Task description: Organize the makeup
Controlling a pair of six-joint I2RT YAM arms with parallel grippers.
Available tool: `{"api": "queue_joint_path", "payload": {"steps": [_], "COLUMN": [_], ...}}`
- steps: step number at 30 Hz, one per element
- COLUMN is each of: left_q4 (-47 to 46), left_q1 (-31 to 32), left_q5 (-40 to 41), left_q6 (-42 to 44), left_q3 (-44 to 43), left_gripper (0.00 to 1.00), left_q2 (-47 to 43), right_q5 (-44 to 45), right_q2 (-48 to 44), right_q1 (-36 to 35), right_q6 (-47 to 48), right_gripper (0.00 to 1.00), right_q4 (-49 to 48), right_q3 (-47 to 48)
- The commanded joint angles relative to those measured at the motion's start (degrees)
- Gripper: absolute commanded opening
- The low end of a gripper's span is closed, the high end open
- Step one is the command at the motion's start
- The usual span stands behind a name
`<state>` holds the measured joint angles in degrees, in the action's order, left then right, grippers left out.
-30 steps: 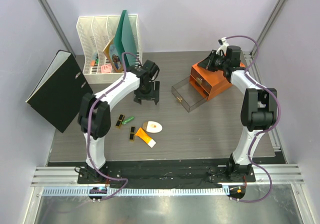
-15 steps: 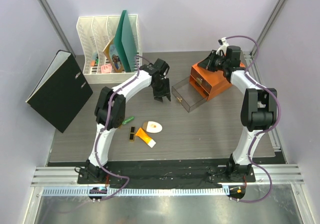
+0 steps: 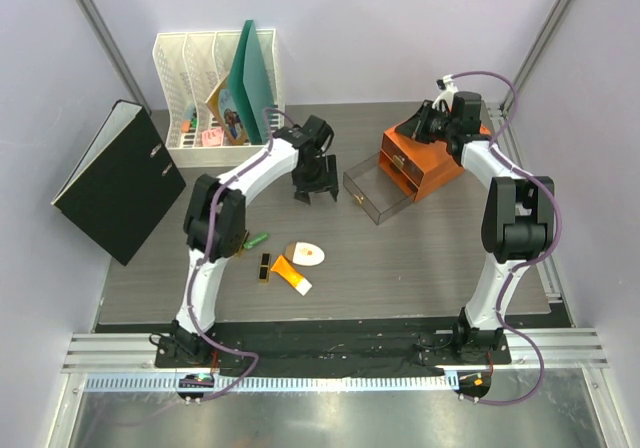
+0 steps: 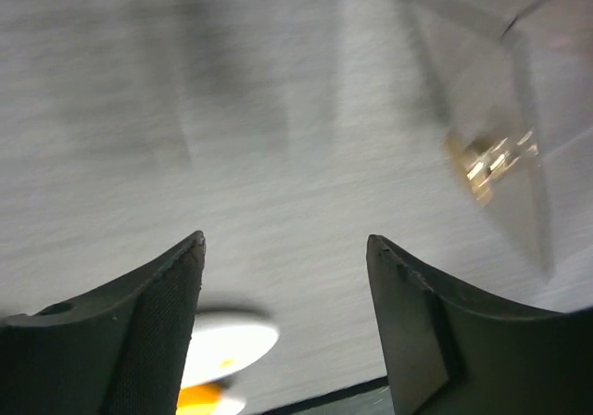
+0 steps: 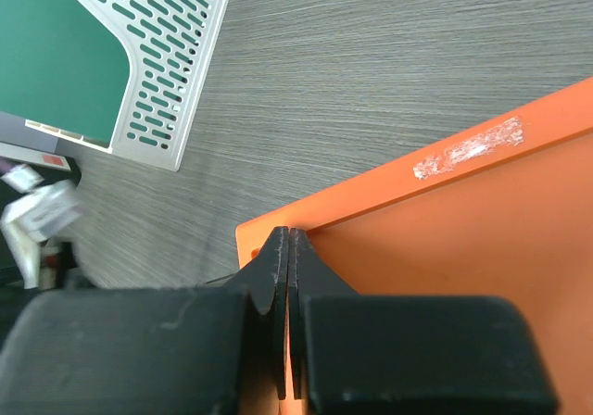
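Note:
My left gripper goes back and to the left in the top view next. It lowers over the black-gold lipstick by the green tube [image 3: 258,239], since that lies nearer my base.
The makeup lies on the table's near left: a green tube [image 3: 258,239], a black-gold lipstick [image 3: 264,267], a white oval compact [image 3: 306,254] and an orange white-capped tube [image 3: 290,276]. My left gripper [image 3: 314,190] is open and empty above the table, between the makeup and the clear drawer [image 3: 375,194]. In the left wrist view the gripper [image 4: 285,241] is open; the compact [image 4: 232,338] and orange tube [image 4: 199,398] show blurred low between the fingers. My right gripper [image 3: 427,124] is shut over the orange drawer box [image 3: 432,164]; its tips [image 5: 287,234] meet at the box's top edge [image 5: 445,211].
The clear drawer with a gold knob [image 4: 486,160] stands pulled out of the orange box. A white file rack [image 3: 215,83] with a green folder [image 3: 252,73] stands at the back left. A black binder [image 3: 115,183] leans at the left wall.
My left gripper swung right from the table's middle toward the clear drawer, then eased back a little left. The right arm has not moved.

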<state>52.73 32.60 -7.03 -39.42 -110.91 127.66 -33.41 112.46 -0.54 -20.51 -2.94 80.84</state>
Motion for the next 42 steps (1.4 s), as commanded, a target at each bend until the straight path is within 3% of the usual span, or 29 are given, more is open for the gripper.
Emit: {"api": "queue_joint_path", "payload": {"steps": [1, 5, 7, 16, 27, 31, 42], "left_q4": [4.9, 4.3, 6.1, 7.8, 5.0, 4.4, 3.4], "left_q1": [-3.7, -8.9, -10.7, -11.5, -14.1, -15.7, -17.1], "left_q5": [5.9, 5.0, 8.3, 15.0, 16.1, 15.4, 15.2], "left_q6": [6.4, 10.2, 13.3, 17.1, 15.2, 14.5, 14.6], "left_q3": [10.3, 22.6, 27.6, 38.4, 37.9, 36.7, 34.0], "left_gripper": [0.72, 0.73, 0.73, 0.7, 0.62, 0.53, 0.49], "left_q2": [-13.7, -23.5, -27.8, -31.4, -27.2, -24.0, -18.4], "right_q5": [6.9, 6.7, 6.6, 6.5, 6.4, 6.4, 6.3], "right_q2": [8.1, 8.0, 8.1, 8.2, 7.9, 7.9, 7.9], "right_q1": [-0.4, -0.4, -0.4, -0.4, -0.4, -0.3, -0.4], "right_q6": [4.4, 4.5, 4.4, 4.6, 4.6, 4.6, 4.7], "right_gripper": [0.01, 0.01, 0.01, 0.01, 0.01, 0.01, 0.01], "right_q4": [25.0, 24.9, 24.8, 24.7, 24.7, 24.7, 24.6], "right_q3": [-7.4, -7.5, -7.5, -7.4, -7.8, -7.8, -7.8]}}
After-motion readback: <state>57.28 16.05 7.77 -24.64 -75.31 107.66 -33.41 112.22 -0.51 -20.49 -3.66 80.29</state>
